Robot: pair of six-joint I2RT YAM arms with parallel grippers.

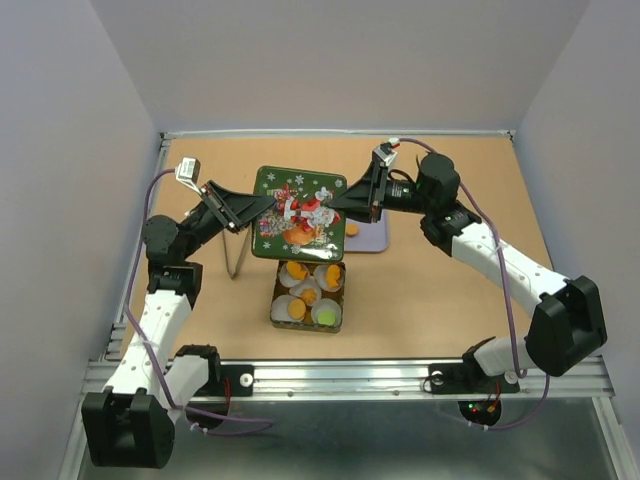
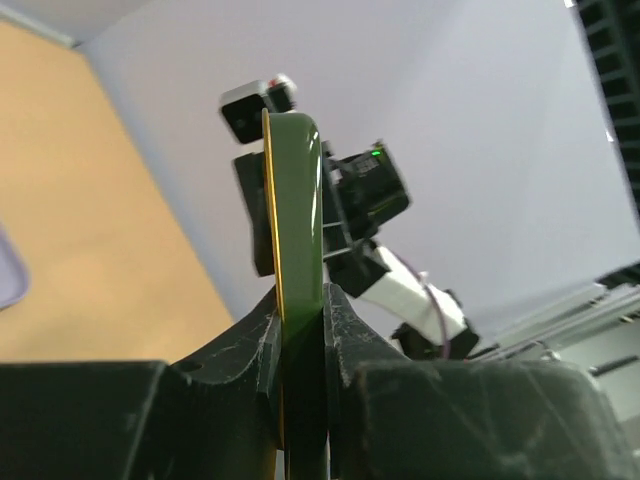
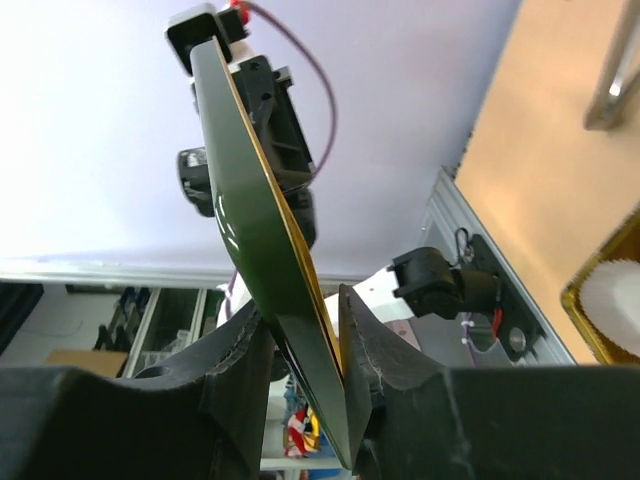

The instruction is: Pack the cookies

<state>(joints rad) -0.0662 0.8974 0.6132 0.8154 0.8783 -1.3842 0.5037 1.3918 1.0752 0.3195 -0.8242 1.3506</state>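
Note:
The open tin [image 1: 276, 310] [image 3: 612, 300] is below my right gripper, toward my base, so next that gripper should go down and draw back toward the tin to release the lid there.
Both grippers hold a green Christmas tin lid [image 1: 299, 213] in the air above the far end of the open tin [image 1: 276, 310]. The left gripper [image 1: 262, 207] is shut on the lid's left edge, seen edge-on in the left wrist view [image 2: 298, 250]. The right gripper [image 1: 335, 206] is shut on its right edge, also seen edge-on in the right wrist view [image 3: 262, 240]. In the tin, orange cookies [image 1: 309, 297] and one green cookie [image 1: 326, 318] lie in white paper cups. One orange cookie [image 1: 351, 229] lies on a lavender tray [image 1: 374, 240] behind the lid.
Metal tongs [image 1: 237, 258] lie on the brown table to the left of the tin. Grey walls enclose the table on three sides, and a metal rail [image 1: 340, 375] runs along the near edge.

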